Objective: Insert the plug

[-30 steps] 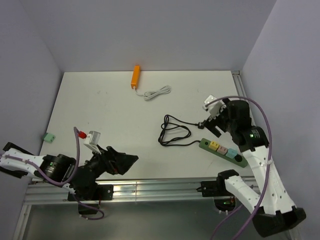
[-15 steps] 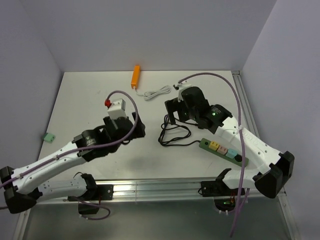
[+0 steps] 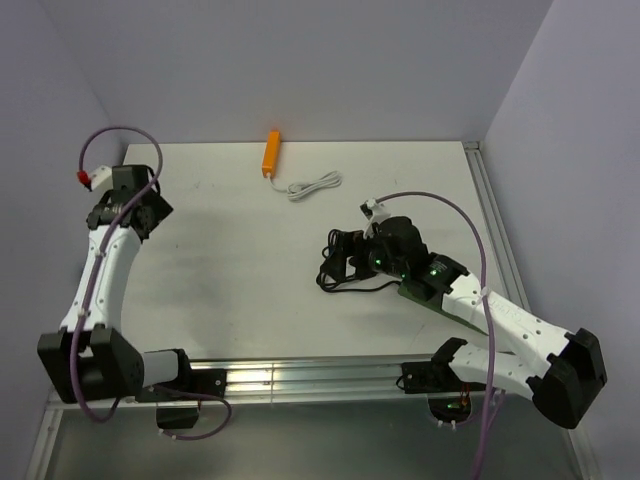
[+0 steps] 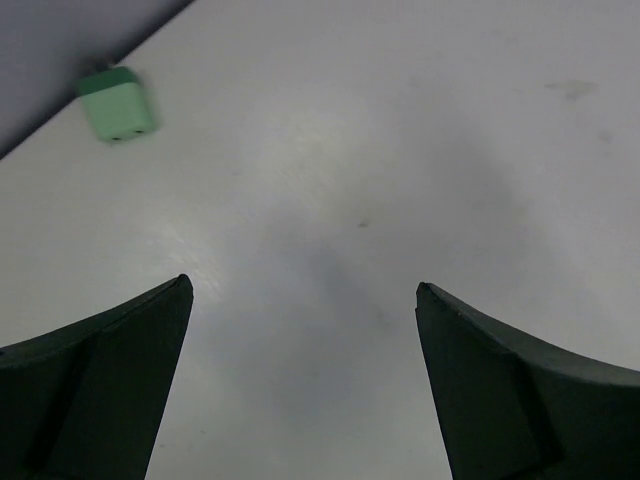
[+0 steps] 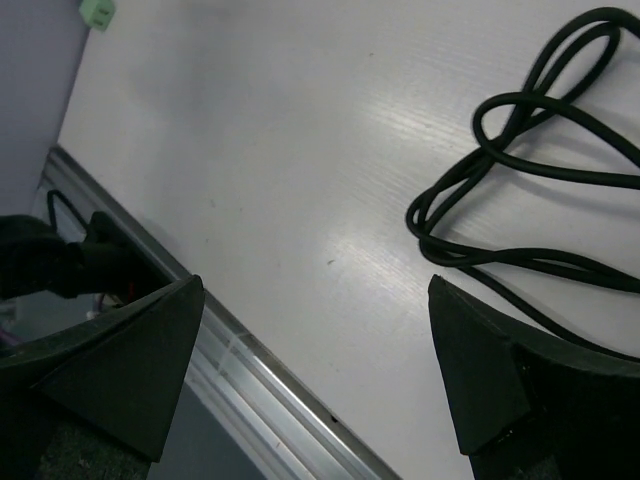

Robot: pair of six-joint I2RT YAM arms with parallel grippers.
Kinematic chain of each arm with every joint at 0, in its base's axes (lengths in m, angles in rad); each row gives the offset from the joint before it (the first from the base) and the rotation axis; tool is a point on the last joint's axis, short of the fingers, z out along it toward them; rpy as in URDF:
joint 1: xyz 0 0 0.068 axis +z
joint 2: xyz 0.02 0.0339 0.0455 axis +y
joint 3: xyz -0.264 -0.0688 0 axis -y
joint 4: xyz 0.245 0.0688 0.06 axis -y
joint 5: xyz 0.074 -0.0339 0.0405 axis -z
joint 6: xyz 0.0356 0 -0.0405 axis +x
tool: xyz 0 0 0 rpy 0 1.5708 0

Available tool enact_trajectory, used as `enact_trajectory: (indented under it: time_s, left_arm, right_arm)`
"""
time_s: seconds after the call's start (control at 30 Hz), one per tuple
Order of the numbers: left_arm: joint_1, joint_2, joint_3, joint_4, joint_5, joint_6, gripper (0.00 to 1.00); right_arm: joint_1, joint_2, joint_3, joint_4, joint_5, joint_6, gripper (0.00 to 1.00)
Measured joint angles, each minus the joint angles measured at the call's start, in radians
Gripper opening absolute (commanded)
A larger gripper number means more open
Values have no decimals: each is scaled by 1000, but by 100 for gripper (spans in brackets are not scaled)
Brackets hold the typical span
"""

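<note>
My left gripper should next move and turn toward the wall, then lower around the green plug, because the green plug's body point(image 4: 118, 106) lies beside that wall, away from the gripper's fingers.
The small green plug point(image 4: 117, 103) lies on the white table by the left wall, ahead and to the left of my left gripper point(image 4: 302, 285). That gripper is open with nothing between its fingers. In the top view the left gripper point(image 3: 148, 212) is at the far left of the table, and the arm hides the plug. The green power strip point(image 3: 412, 293) lies at the right, mostly under my right arm. Its black cable point(image 3: 345, 280) is looped beside it. My right gripper point(image 3: 342, 250) hovers open over the cable point(image 5: 520, 180). The green plug point(image 5: 97, 10) shows far off in the right wrist view.
An orange power bank point(image 3: 271, 153) with a coiled white cable point(image 3: 315, 185) lies at the back of the table. The metal rail point(image 5: 270, 400) along the table's near edge runs under my right arm point(image 5: 315, 280).
My left arm has swung from the table's middle out to the far left. My right arm has dropped back and lower, over the black cable and the strip. Both grippers stay open.
</note>
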Motion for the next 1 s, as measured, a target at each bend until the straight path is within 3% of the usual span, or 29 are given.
enact_trajectory:
  time_s: [0.1, 0.27, 0.57, 0.77, 1.0]
  left_arm:
    - [125, 139, 36, -4, -36, 7, 98]
    - [236, 273, 25, 39, -70, -6, 97]
    - [354, 281, -52, 146, -154, -24, 95]
    - [379, 386, -43, 181, -197, -10, 94]
    - [397, 456, -40, 219, -242, -10, 81]
  right_arm:
    - [24, -32, -29, 44, -37, 19, 100]
    - [54, -126, -61, 80, -93, 36, 100]
    - [59, -232, -84, 85, -122, 12, 100]
    - [59, -241, -144, 93, -147, 1, 100]
    - [59, -242, -166, 95, -165, -22, 100]
